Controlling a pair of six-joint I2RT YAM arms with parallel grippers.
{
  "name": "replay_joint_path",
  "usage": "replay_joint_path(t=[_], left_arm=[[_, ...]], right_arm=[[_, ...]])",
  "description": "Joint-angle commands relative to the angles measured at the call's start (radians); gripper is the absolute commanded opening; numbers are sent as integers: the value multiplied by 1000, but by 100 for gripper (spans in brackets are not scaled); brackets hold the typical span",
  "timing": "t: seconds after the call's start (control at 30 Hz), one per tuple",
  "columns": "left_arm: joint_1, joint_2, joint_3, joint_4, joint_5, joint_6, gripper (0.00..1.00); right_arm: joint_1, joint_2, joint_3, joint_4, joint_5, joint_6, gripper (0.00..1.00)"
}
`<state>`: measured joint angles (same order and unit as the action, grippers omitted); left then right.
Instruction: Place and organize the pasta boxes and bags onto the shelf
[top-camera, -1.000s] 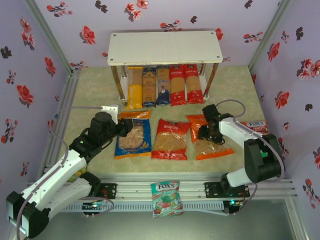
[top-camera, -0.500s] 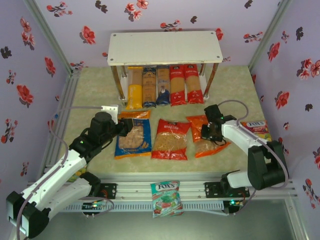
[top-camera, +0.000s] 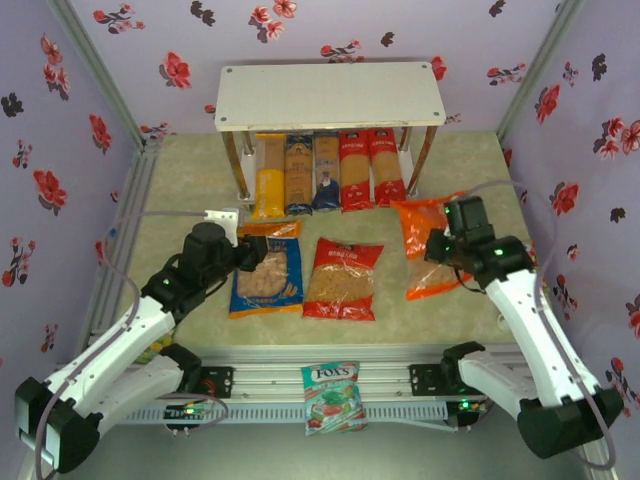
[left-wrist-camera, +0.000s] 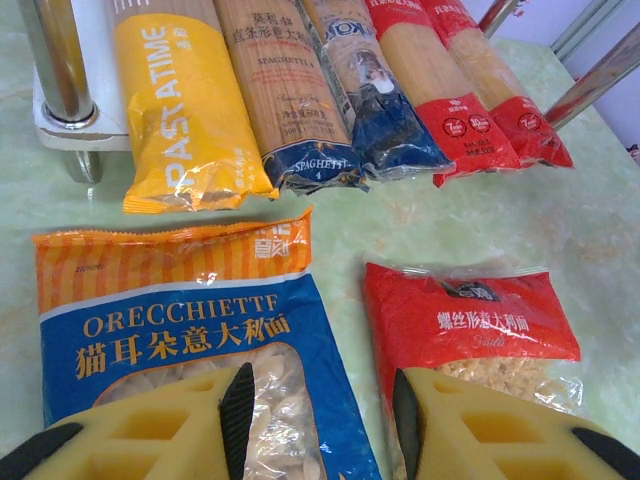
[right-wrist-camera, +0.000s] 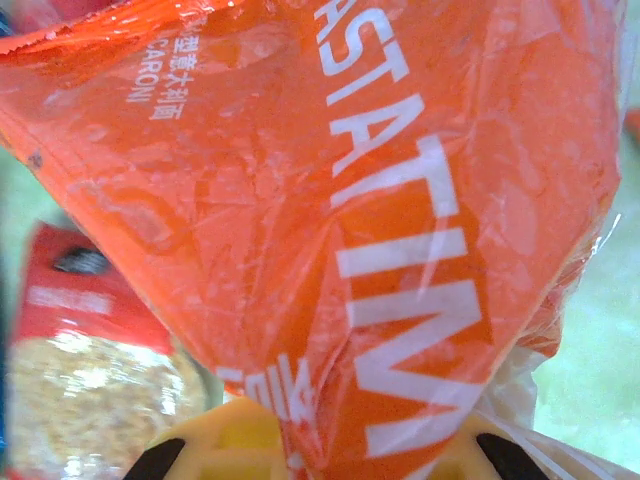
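Next, the right gripper rises outward and releases the orange bag (top-camera: 428, 235) on the top board's closer end (top-camera: 402, 96), since the top board lies bare, above and outward of it.
The shelf (top-camera: 330, 97) stands at the back, with several pasta boxes lying side by side on its lower board: yellow (top-camera: 268, 180), dark blue (top-camera: 298, 178) and red (top-camera: 354, 172). The blue bag (top-camera: 268, 275) and the red bag (top-camera: 343, 280) lie flat on the table. My left gripper (top-camera: 255, 258) hovers open low over the blue bag (left-wrist-camera: 180, 330), the red bag (left-wrist-camera: 470, 320) to its right. My right gripper (top-camera: 447, 250) is shut on the orange bag (top-camera: 428, 235), which hangs lifted and crumpled off the table (right-wrist-camera: 350, 200).
A FOX'S candy bag (top-camera: 332, 395) lies on the front metal rail. A small white block (top-camera: 220, 217) sits on my left wrist. Floral walls close in the table on three sides. A shiny shelf leg (left-wrist-camera: 55, 60) stands near the yellow pack (left-wrist-camera: 175, 110).
My right gripper closed on the orange bag and lifted it up. The left arm has stayed still.
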<state>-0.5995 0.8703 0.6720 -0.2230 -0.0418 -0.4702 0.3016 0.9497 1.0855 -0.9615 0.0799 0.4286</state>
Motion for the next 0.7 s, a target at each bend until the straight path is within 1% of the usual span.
replay_joint_path(t=[0.0, 0.1, 0.2, 0.27, 0.37, 0.53, 0.67], left_arm=[[-5, 13, 34, 22, 4, -2, 44], [-5, 31, 52, 25, 12, 3, 44], [-5, 52, 71, 29, 23, 4, 43], [-5, 66, 85, 30, 31, 1, 43], [-5, 78, 99, 27, 41, 0, 43], [-5, 74, 107, 13, 40, 2, 42], [-5, 73, 106, 8, 39, -4, 42]], right_arm=[[1, -47, 214, 22, 51, -57, 0], [0, -19, 394, 68, 31, -83, 0], [1, 29, 521, 156, 15, -95, 0], [1, 86, 609, 221, 26, -111, 0], [1, 222, 770, 279, 41, -146, 0], [1, 461, 1055, 302, 3, -168, 0], [0, 602, 1183, 354, 15, -180, 0]])
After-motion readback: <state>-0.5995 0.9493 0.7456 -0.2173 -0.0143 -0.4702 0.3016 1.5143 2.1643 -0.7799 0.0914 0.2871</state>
